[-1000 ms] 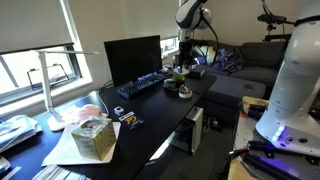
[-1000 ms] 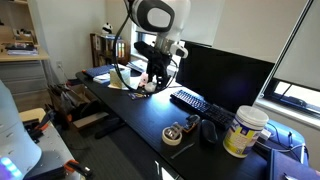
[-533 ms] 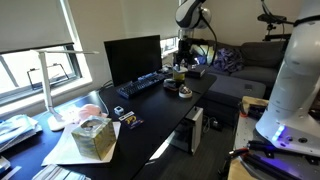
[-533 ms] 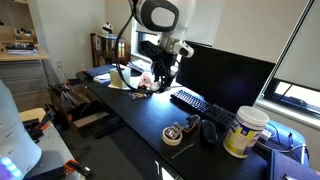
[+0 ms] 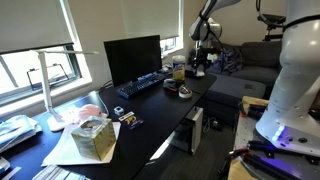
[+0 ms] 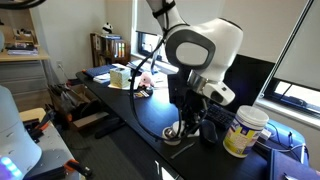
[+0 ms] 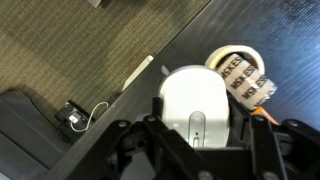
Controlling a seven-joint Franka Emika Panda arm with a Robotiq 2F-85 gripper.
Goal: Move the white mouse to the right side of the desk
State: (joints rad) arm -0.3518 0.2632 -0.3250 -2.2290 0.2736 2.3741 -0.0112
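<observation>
The bare desk has a clear spot below, by the yellow tub, so my gripper should next turn and move down past the tape roll (image 6: 178,134) onto that spot.
The white mouse (image 7: 196,95) fills the middle of the wrist view, gripped on both sides by my gripper's (image 7: 199,122) jaws. It hangs over the black desk (image 7: 255,25) close to the desk's edge, right beside a roll of printed tape (image 7: 240,70). In both exterior views the gripper (image 5: 200,68) (image 6: 190,118) points down over the desk (image 5: 160,115) (image 6: 125,112), near the tape roll (image 5: 185,92) (image 6: 178,134). The gripper hides part of the mouse in those views.
A monitor (image 5: 132,58) and keyboard (image 5: 140,86) stand along the desk's back. A yellow tub (image 6: 245,130) sits past the tape. A tissue box (image 5: 95,138) and papers lie at one end. Carpet with a cable box (image 7: 72,115) lies below the desk edge. A grey sofa (image 5: 250,55) stands behind.
The arm has swung from above the middle of the desk to the spot beside the tape roll, carrying the mouse with it.
</observation>
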